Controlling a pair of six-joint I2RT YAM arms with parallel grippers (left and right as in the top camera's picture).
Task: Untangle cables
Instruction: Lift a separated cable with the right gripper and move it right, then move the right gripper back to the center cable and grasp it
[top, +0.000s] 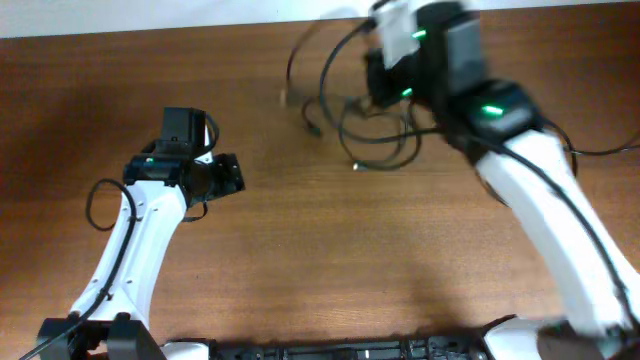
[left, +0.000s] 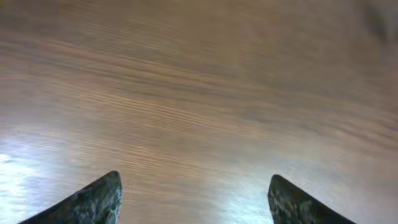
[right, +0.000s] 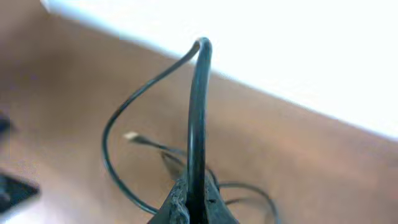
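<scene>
Next, my right gripper carries the cable across to the outlying cord (top: 604, 152), to its right in the overhead view, and releases the cable clear of the bundle.
The cables (top: 375, 130) are thin black cords, looped in a loose bundle at the far middle-right of the wooden table, with small plugs at loose ends. My right gripper (top: 385, 85) is over the bundle and shut on one cable; in the right wrist view the cord (right: 196, 118) stands up from between the closed fingers (right: 193, 202) and arcs over, with more loops and a light plug (right: 132, 136) below. My left gripper (top: 228, 175) is open and empty at the left, well away from the cables; the left wrist view shows its two fingertips (left: 193, 193) wide apart over bare wood.
The table's far edge (top: 200, 28) meets a white surface just behind the cable bundle. Each arm's own thick black wire loops beside it, at the left (top: 100, 205) and at the far right (top: 600, 150).
</scene>
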